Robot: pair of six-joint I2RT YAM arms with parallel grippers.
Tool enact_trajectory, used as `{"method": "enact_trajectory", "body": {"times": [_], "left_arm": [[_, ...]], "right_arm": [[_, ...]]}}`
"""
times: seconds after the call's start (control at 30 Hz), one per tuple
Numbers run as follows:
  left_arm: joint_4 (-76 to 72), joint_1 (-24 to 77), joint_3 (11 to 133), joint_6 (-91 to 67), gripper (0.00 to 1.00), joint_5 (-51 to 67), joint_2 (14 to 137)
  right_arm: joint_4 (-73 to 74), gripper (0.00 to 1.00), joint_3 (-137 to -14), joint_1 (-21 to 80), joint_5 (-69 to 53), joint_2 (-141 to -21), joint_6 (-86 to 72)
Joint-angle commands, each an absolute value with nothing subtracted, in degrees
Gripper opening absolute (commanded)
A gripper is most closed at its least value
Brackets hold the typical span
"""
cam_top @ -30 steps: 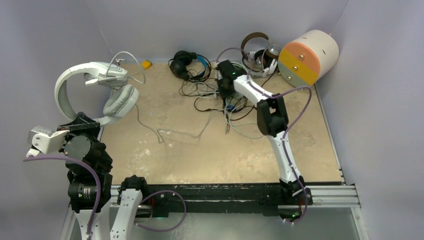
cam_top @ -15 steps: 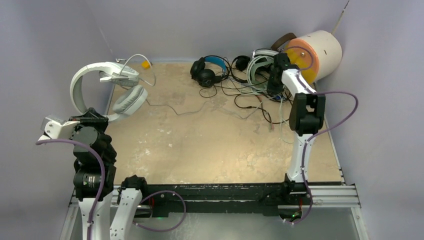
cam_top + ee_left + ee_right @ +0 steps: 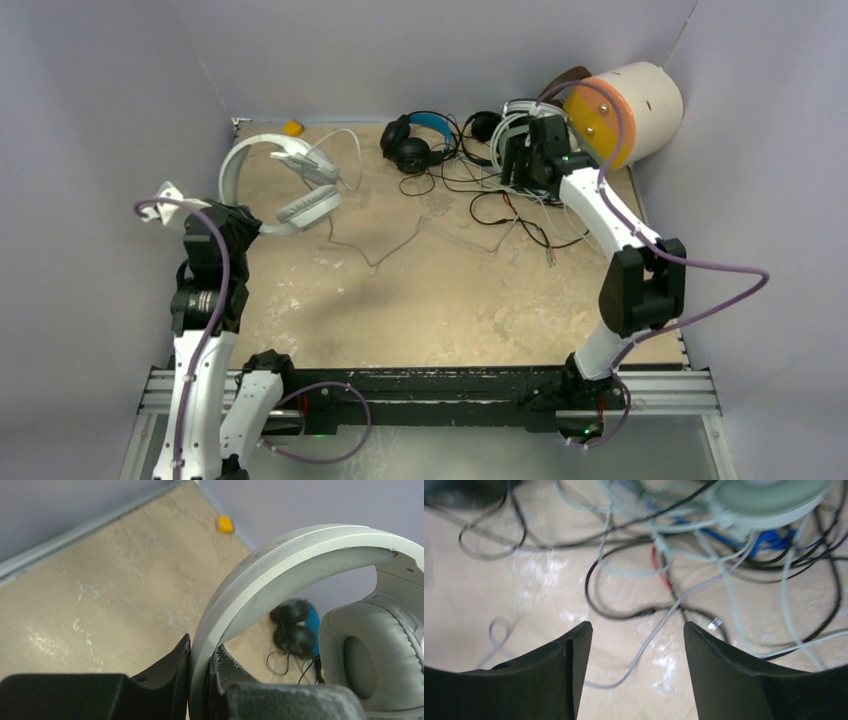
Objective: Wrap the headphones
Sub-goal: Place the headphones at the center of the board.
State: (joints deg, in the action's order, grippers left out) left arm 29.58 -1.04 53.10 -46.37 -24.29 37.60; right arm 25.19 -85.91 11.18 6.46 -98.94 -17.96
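The tabletop is bare below my left gripper and to its right in the top view. I should lower the white-grey headphones (image 3: 280,560) there, clear of the tangle, and release.
My left gripper (image 3: 202,665) is shut on the headband of the white-grey headphones (image 3: 280,560). It holds them over the table's back left (image 3: 285,170), and their thin grey cable (image 3: 400,245) trails across the table. Other headphones lie in a tangle at the back right: a black pair with a blue headband (image 3: 415,140), and a mint-green pair (image 3: 769,497) among crossed cables. My right gripper (image 3: 636,627) hovers open just above those cables (image 3: 520,160) with nothing between its fingers; a grey cable (image 3: 664,625) lies on the table under the gap.
A big cream cylinder (image 3: 625,105) with an orange-and-yellow face lies in the back right corner, close behind my right gripper. A small yellow block (image 3: 292,128) sits at the back left edge. Purple walls close in three sides.
My right gripper has opened from shut and shifted up and to the right over the cable pile. My left arm has swung the white-grey headphones rightward, in over the table.
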Motion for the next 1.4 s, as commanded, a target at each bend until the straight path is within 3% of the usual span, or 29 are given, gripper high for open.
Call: {"method": "enact_trajectory", "body": {"times": [0.0, 0.23, 0.4, 0.77, 0.9, 1.03, 1.1, 1.37], "left_arm": [[25.0, -0.8, 52.8, -48.9, 0.00, -15.9, 40.4], [23.3, -0.8, 51.6, -46.9, 0.00, -14.7, 39.2], [23.4, -0.8, 51.7, -45.1, 0.00, -14.1, 38.2], [23.1, -0.8, 51.7, -43.5, 0.00, -14.3, 39.2], [22.5, -0.8, 50.8, -43.9, 0.00, -13.5, 39.9], [21.0, -0.8, 48.6, -44.4, 0.00, -11.5, 41.4], [20.6, -0.8, 47.8, -44.7, 0.00, -9.9, 43.3], [21.3, -0.8, 42.4, -56.9, 0.00, -5.7, 51.8]], "right_arm": [[21.2, 0.73, -76.0, 14.2, 4.5, -93.1, -20.9], [8.4, 0.82, -63.7, 21.0, -9.3, -89.0, -12.8], [12.0, 0.88, -69.6, 23.6, -7.2, -95.4, -10.7], [18.3, 0.86, -75.3, 28.8, 0.3, -106.4, -5.7], [20.1, 0.70, -76.4, 29.3, 2.0, -108.7, -6.4], [17.5, 0.19, -72.4, 29.6, 2.5, -102.4, -7.3], [15.9, 0.02, -69.5, 29.6, 2.3, -96.5, -7.9], [20.0, 0.00, -65.7, 29.5, 3.3, -74.2, -10.4]]}}
